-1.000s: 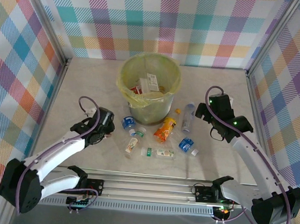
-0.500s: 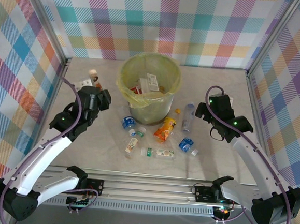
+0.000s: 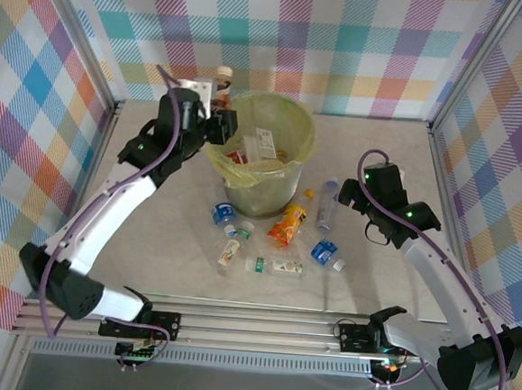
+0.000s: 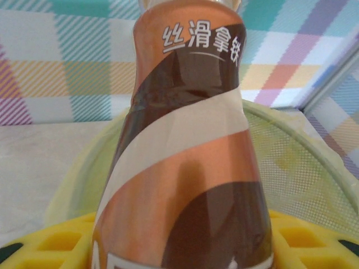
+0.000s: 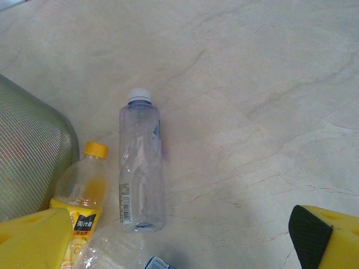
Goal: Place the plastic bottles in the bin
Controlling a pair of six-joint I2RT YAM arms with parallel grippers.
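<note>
The brown bottle (image 4: 185, 145) still stands at the bin's rim, so next I will swing my left gripper over the bin's opening (image 4: 297, 162) and tilt down into it to let the bottle go.
My left gripper (image 3: 214, 101) is shut on a brown and white plastic bottle (image 3: 222, 75), held upright above the far left rim of the bin (image 3: 303, 119). In the left wrist view the brown bottle (image 4: 185, 145) stands between my yellow pads (image 4: 50, 246), with the bin's yellow-green liner (image 4: 303, 157) right behind it. The right gripper (image 3: 356, 199) hangs open over the table, right of a clear bottle (image 3: 327, 203). Its wrist view shows that clear bottle (image 5: 141, 168) and an orange bottle (image 5: 84, 202) lying ahead of its open fingers (image 5: 33, 241).
Several more bottles lie in front of the bin: an orange one (image 3: 288, 224), two blue-labelled ones and a green-labelled one (image 3: 275, 267). The bin holds some rubbish. Checked walls close in the table on three sides.
The left arm has lifted the brown bottle from the table's left side and swung it back and up to the bin's rim. The right arm has stayed still.
</note>
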